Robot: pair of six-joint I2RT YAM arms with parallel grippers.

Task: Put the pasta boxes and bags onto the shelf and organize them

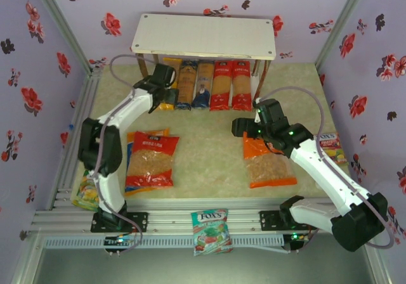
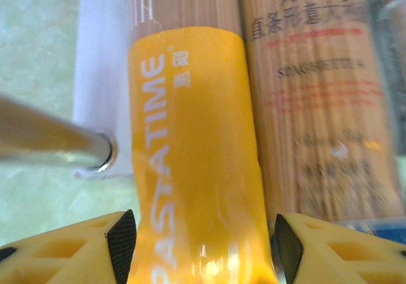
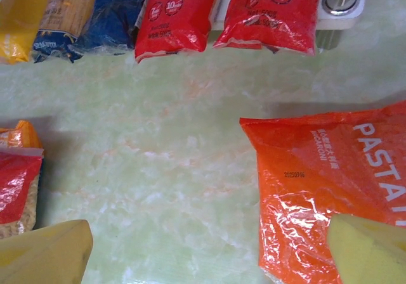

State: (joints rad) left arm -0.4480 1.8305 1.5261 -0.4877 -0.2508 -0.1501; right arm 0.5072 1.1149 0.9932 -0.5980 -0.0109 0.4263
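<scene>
I will next move my right gripper across the bare tabletop and down onto the red bag's edge that faces it, because that bag is on top of the blue bag [image 1: 130, 163].
The shelf [image 1: 203, 35] stands at the back. Its lower board [image 2: 101, 75] carries a yellow pasta box [image 1: 170, 86], two dark blue ones [image 1: 194, 84] and two red ones [image 1: 230, 84] side by side. My left gripper [image 1: 166, 97] is closed on the near end of the yellow pasta box [image 2: 190, 157], its pads [image 2: 120, 243] against either side. My right gripper [image 1: 244, 129] is wide open over the orange bag's [image 1: 269, 163] far end; in the right wrist view its right finger [image 3: 368, 249] hangs above that bag [image 3: 330, 189]. A red bag [image 1: 151, 160] lies on a blue bag [image 1: 130, 163] at the left.
A metal shelf leg [image 2: 51, 141] stands just left of the yellow box. FOX'S candy bags lie on the front rail [image 1: 210, 230], at the right wall [image 1: 333, 146] and at the left rail [image 1: 85, 192]. Floral walls close three sides. Bare tabletop [image 1: 209, 151] lies between the bags.
</scene>
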